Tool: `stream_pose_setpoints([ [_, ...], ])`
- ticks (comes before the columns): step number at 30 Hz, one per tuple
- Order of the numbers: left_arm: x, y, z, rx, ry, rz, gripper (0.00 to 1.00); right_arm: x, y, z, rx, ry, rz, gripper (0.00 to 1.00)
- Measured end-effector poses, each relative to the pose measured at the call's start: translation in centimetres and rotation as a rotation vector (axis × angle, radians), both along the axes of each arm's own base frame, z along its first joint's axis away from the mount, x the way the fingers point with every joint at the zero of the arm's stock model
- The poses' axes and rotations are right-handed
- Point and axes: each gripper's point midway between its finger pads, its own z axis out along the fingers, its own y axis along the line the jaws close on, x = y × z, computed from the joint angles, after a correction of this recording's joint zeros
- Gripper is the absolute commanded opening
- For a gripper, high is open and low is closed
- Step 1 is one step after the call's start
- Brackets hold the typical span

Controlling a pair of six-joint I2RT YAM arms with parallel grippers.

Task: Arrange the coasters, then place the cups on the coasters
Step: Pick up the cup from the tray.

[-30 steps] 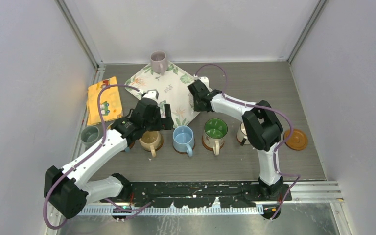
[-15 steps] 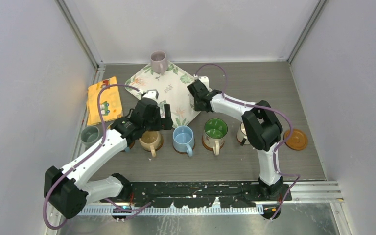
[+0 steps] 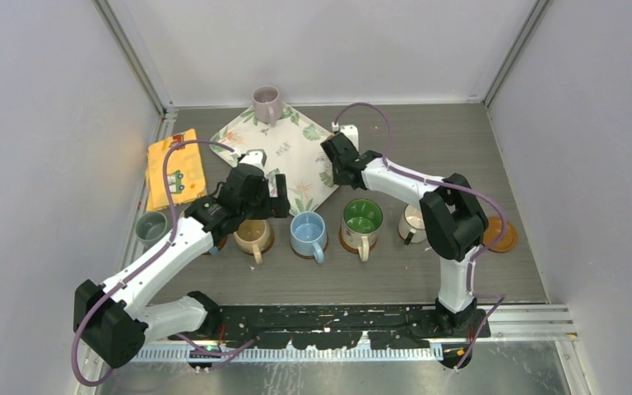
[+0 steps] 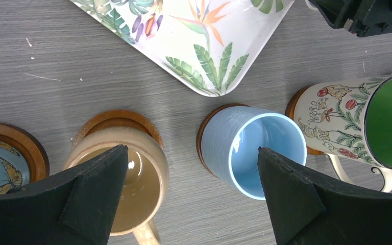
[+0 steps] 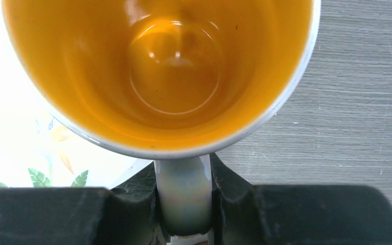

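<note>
I will move my right gripper back and down between cream cup and bare coaster next and let go there, because that gap is to its right in the top view.
My right gripper is shut on the white handle of the orange-inside cup, at the right edge of the leaf tray. From above, that gripper hides the cup. My left gripper hangs open over the gap between the tan cup and the light blue cup. Both stand on wooden coasters. The green-inside cup and cream cup continue the row. One bare coaster lies far right. A butterfly-patterned blue cup stands on a coaster at the row's left end.
A mauve cup stands at the far corner of the leaf tray. A grey cup sits by the left wall, near the yellow cloth. Walls close in on three sides. The right arm's elbow overhangs the cream cup and part of the bare coaster.
The right arm has shifted a little to the right with the orange-inside cup, and its elbow now covers more of the bare coaster. The left arm has stayed put.
</note>
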Motion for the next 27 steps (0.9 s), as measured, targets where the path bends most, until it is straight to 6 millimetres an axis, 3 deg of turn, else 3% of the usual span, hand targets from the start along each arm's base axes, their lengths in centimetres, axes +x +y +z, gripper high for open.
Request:
stream_pose_setpoints([
  [10,0.1,0.1,0.0,0.003,-0.002,0.004,1.0,-0.6,-1.2,1.8,-0.006,-0.052,-0.006,0.01],
  [18,0.1,-0.1,0.0,0.001,0.003,-0.001,1.0,-1.0,-3.3,6.0,0.002,-0.145,-0.054,0.01],
  [22,0.2,-0.4,0.1,-0.005,0.005,-0.008,1.0,-1.2,-5.1,8.2,0.015,-0.192,-0.101,0.01],
  [27,0.3,-0.6,0.2,-0.012,0.005,-0.016,1.0,-2.0,-9.0,9.3,0.006,-0.204,-0.194,0.01],
])
